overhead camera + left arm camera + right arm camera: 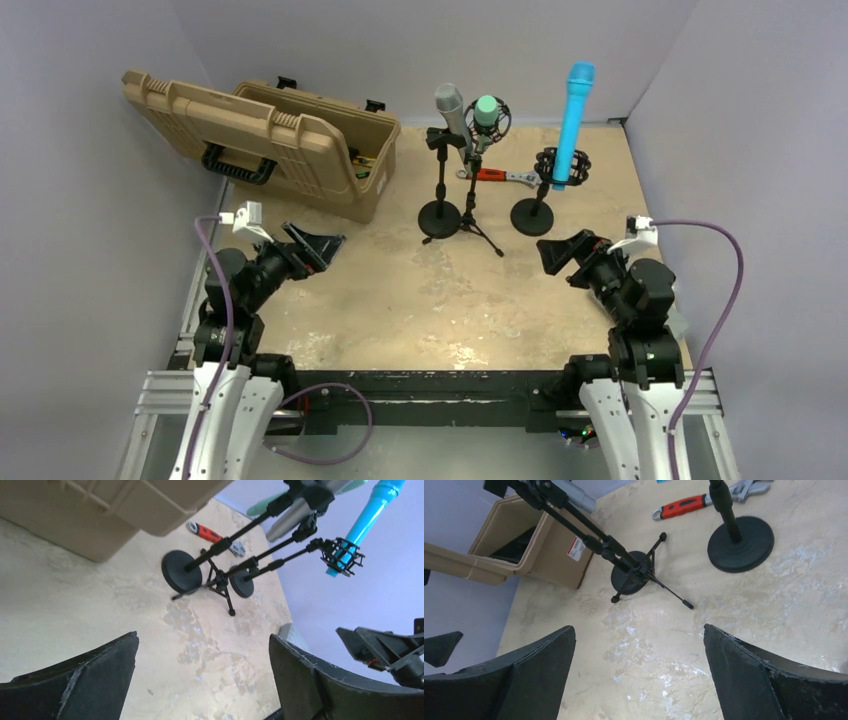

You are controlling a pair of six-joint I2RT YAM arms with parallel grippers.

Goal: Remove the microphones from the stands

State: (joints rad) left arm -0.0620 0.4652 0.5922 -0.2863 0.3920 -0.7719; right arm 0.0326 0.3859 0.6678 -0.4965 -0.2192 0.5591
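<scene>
I will raise my right gripper outward and to the left in the top view, around the green microphone's top, because the shock mount on the tripod stand leaves that top bare.
Three microphones stand upright at the back of the table. A grey microphone (452, 112) sits on a round-base stand (440, 215). A green microphone (487, 112) sits in a shock mount on a tripod stand (472, 218). A tall blue microphone (573, 120) sits in a shock mount on another round-base stand (532, 215). My left gripper (318, 245) is open and empty, well to the left of the stands. My right gripper (560, 252) is open and empty, just in front of the blue microphone's stand. The blue microphone also shows in the left wrist view (365, 520).
An open tan case (270, 145) lies at the back left. A red-handled wrench (495, 176) lies on the table behind the stands, also in the right wrist view (684, 505). The tripod legs (644, 577) spread out between the two round bases.
</scene>
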